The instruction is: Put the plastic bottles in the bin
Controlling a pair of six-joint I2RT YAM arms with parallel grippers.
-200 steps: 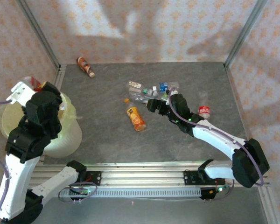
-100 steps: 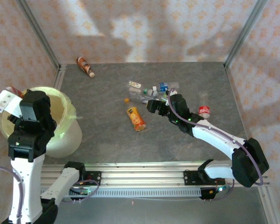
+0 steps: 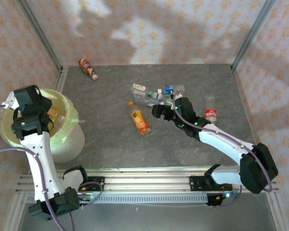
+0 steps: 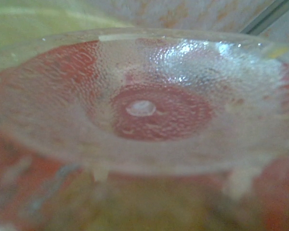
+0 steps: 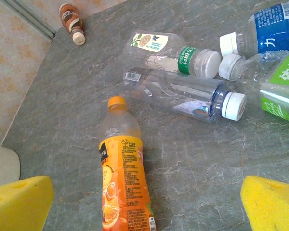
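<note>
The robot's left hand will stay over the bin's opening (image 3: 59, 119) and open its fingers to let go of the clear plastic bottle, since it already points down inside the bin's rim.
The bin (image 3: 67, 142) stands at the table's left edge, with an orange-labelled bottle (image 3: 52, 114) inside it. My left gripper (image 3: 30, 115) points down into the bin. Right against its camera is the base of a clear bottle with red behind it (image 4: 149, 106); the fingers are lost in blur. My right gripper (image 5: 144, 207) is open, its yellow pads (image 5: 19, 202) either side of an orange-labelled bottle (image 5: 123, 183) lying on the table (image 3: 140, 122). Behind it lie a clear white-capped bottle (image 5: 183, 94), a green-labelled one (image 5: 168, 48) and a blue-labelled one (image 5: 274, 31).
A small brown bottle (image 3: 88, 69) lies at the far left corner by the metal frame post. A red-labelled bottle (image 3: 210, 114) lies to the right of my right arm. Another green-labelled bottle (image 5: 279, 86) sits at the cluster's right. Patterned walls close in the grey table (image 3: 106, 144).
My left arm has swung back and left with a red bottle, and its wrist has tipped down into the bin. The right arm has barely moved.
</note>
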